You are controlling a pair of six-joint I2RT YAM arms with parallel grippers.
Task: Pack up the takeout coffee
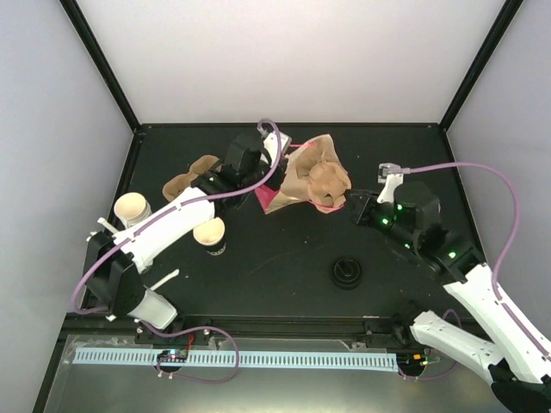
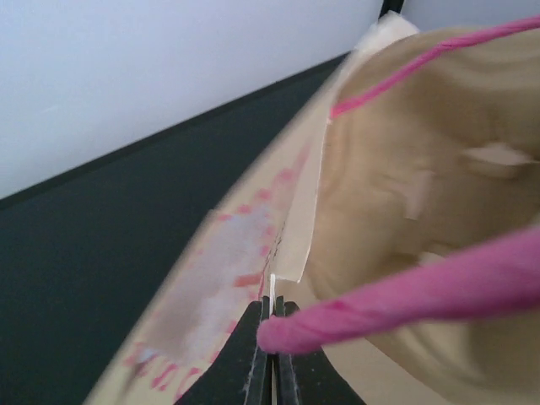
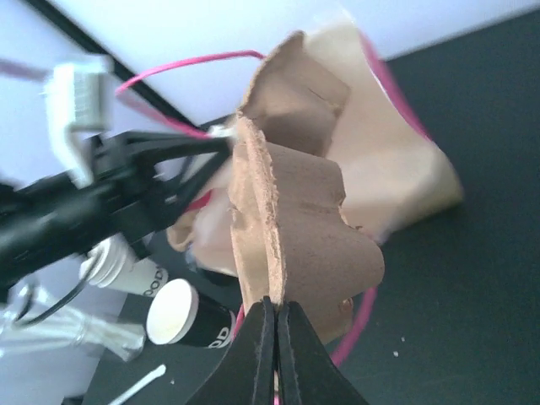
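Note:
My right gripper will move the tray back and down from the bag [image 1: 297,176] onto the empty part of the tabletop [image 1: 287,268] beside the black round lid, to release it there.
Two paper coffee cups stand at the left: one [image 1: 133,208] by the left arm, one with a black band [image 1: 209,234] nearer the middle; the latter also shows in the right wrist view [image 3: 173,310]. A brown paper bag [image 1: 297,176] with pink handles lies at the back centre. My left gripper [image 1: 272,179] is shut on the bag's thin paper edge [image 2: 283,253]; a pink handle [image 2: 405,295] crosses in front of the jaws. My right gripper [image 1: 351,206] is shut on the rim of a brown pulp tray [image 1: 329,181] and holds it on edge [image 3: 295,228] at the bag's mouth.
A second brown pulp tray [image 1: 188,178] lies at the back left, partly under the left arm. A black round lid [image 1: 347,274] sits near the front right. A white stirrer [image 1: 164,280] lies near the left arm's base. Black frame posts stand at the back corners.

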